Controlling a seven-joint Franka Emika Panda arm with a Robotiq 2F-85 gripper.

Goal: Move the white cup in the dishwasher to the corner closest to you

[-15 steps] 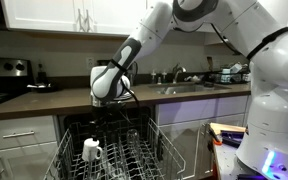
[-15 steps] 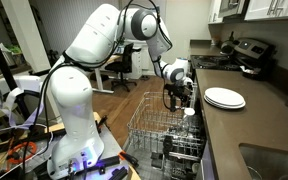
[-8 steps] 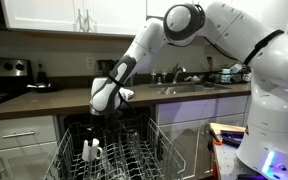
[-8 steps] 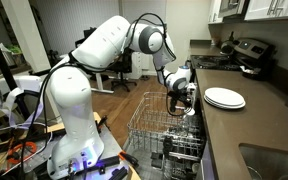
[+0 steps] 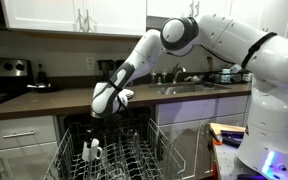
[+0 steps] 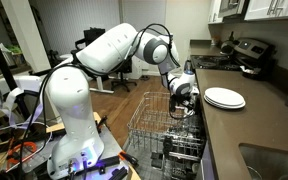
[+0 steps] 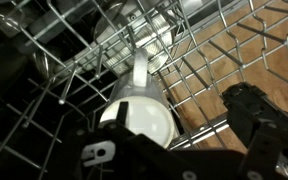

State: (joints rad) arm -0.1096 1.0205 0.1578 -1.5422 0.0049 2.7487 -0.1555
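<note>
My gripper will next go down and slide past the cup's round base onto its white handle (image 7: pixel 140 70), which is below it and narrow enough for the open fingers.
The white cup (image 5: pixel 91 150) stands among the tines at the back left of the dishwasher's pulled-out grey wire rack (image 5: pixel 134 160). My gripper (image 5: pixel 106 101) hangs just above it, pointing down. In the wrist view the cup (image 7: pixel 136 120) fills the lower middle and lies between my dark fingers (image 7: pixel 256 122). The jaws stand apart and hold nothing. In an exterior view my gripper (image 6: pixel 184 92) is over the counter side of the rack (image 6: pixel 149 125), and a wire-framed rack corner (image 6: pixel 133 129) shows nearest the camera.
A small stack of white plates (image 6: pixel 224 97) lies on the dark counter (image 6: pixel 249 125) beside the rack. A shiny clear glass (image 7: pixel 144 38) stands in the rack just beyond the cup. Wood floor (image 7: pixel 209 90) shows through the wires. A sink (image 5: pixel 184 88) is behind on the counter.
My arm has swung and lowered, bringing the gripper down closer over the white cup. The cup and the rack have not moved.
</note>
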